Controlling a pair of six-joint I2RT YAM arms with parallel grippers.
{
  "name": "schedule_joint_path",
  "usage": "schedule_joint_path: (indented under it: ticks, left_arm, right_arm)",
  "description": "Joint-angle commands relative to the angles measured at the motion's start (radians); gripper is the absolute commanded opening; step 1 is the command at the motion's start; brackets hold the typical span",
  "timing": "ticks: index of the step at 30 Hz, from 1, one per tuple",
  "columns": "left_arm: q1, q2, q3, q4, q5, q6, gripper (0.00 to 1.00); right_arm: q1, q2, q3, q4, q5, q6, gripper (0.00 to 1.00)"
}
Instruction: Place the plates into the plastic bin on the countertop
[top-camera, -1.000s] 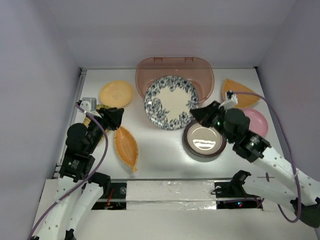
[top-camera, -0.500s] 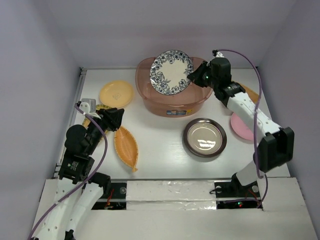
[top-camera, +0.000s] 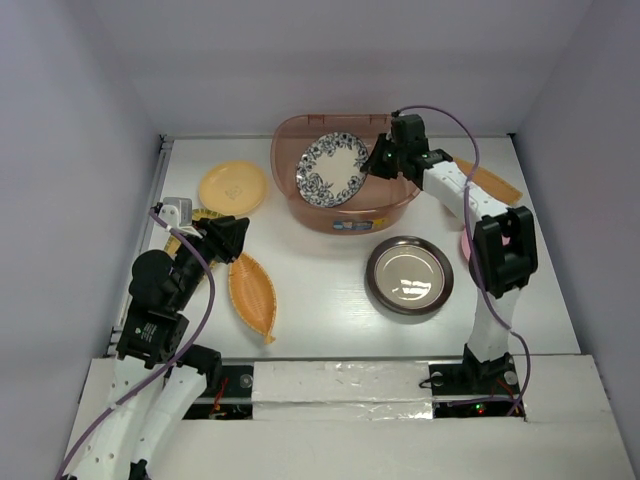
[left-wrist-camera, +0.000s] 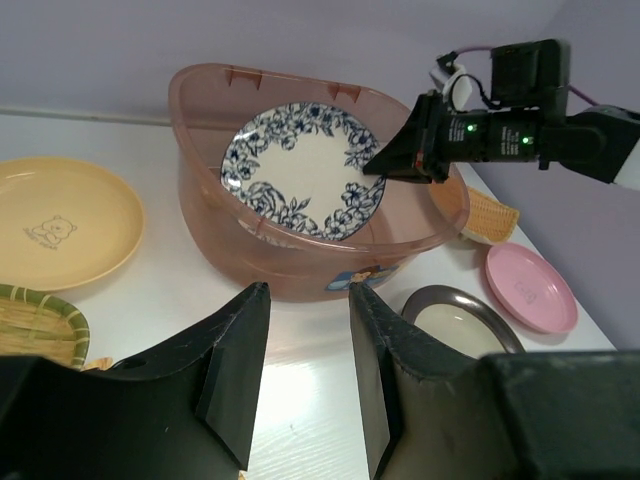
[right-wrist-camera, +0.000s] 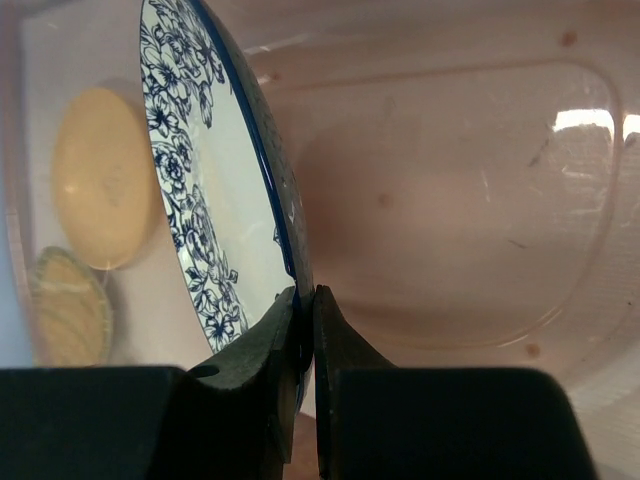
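Note:
My right gripper lowers toward the bottom of the reddish bin next and releases the blue-floral plate (top-camera: 333, 170) there, since the plate still hangs tilted above it.
The blue-floral plate (top-camera: 333, 170) hangs tilted on edge inside the reddish plastic bin (top-camera: 300, 135), and my right gripper (top-camera: 378, 165) is shut on its right rim. In the right wrist view the fingers pinch the plate's (right-wrist-camera: 215, 190) edge at the gripper (right-wrist-camera: 305, 300), with the bin's wall (right-wrist-camera: 450, 200) behind. From the left wrist view the plate (left-wrist-camera: 305, 170) is clear of the bin floor. My left gripper (left-wrist-camera: 308, 290) stands open over the countertop (top-camera: 320, 300), nothing between its fingers, left of the bin near the orange leaf plate (top-camera: 252, 293).
A round yellow plate (top-camera: 232, 187) lies left of the bin, with a yellow ribbed dish (left-wrist-camera: 35, 320) nearer my left arm. The brown-rimmed plate (top-camera: 408, 276) sits in front of the bin. A pink plate (left-wrist-camera: 528, 285) and an orange fan plate (top-camera: 492, 183) lie at the right.
My right arm has carried the blue-floral plate from in front of the bin back over it and down inside. The left arm has stayed put.

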Motion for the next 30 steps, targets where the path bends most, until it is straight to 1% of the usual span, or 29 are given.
schedule_joint_path:
  ticks: [1,8,13,14,16,17,19,20,21,23,25,26,30]
  left_arm:
    - [-0.005,-0.009,0.013,0.034,0.011,0.005,0.35]
    - [-0.005,-0.009,0.013,0.036,0.012,0.005,0.35]
    - [-0.005,-0.011,0.012,0.039,0.015,0.006,0.35]
    - [-0.005,-0.014,0.013,0.039,0.012,0.006,0.35]
    - [-0.005,-0.014,0.012,0.039,0.003,0.005,0.35]
    - [-0.005,-0.014,0.012,0.039,0.003,0.005,0.35]
    - [-0.005,-0.009,0.012,0.037,0.003,0.003,0.35]
    - [-0.005,-0.005,0.013,0.034,0.004,0.003,0.35]
    - [-0.005,-0.001,0.015,0.034,0.003,0.003,0.35]
    - [-0.005,0.002,0.016,0.031,0.003,0.005,0.35]
    - [-0.005,0.002,0.015,0.031,0.004,0.005,0.35]
    - [-0.005,0.0,0.016,0.031,0.006,0.005,0.35]
    - [-0.005,0.002,0.015,0.031,0.009,0.005,0.35]
  right_arm:
    - [-0.005,-0.023,0.083,0.103,-0.02,0.007,0.0]
    - [-0.005,0.021,0.078,0.055,0.075,-0.018,0.0]
    - [-0.005,0.105,0.109,-0.011,0.133,-0.038,0.0]
    - [-0.005,0.113,0.106,-0.012,0.139,-0.039,0.05]
    - [-0.005,0.132,0.098,-0.015,0.159,-0.047,0.09]
    - [-0.005,0.136,0.095,-0.015,0.159,-0.05,0.14]
    - [-0.005,0.142,0.092,-0.015,0.205,-0.055,0.2]
    - [-0.005,0.153,0.092,-0.021,0.214,-0.059,0.27]
    - [-0.005,0.158,0.094,-0.024,0.222,-0.064,0.3]
    - [-0.005,0.176,0.101,-0.04,0.24,-0.072,0.33]
    - [-0.005,0.185,0.103,-0.043,0.276,-0.078,0.33]
    - [-0.005,0.188,0.103,-0.047,0.286,-0.082,0.39]
    - [-0.005,0.204,0.101,-0.051,0.303,-0.09,0.49]
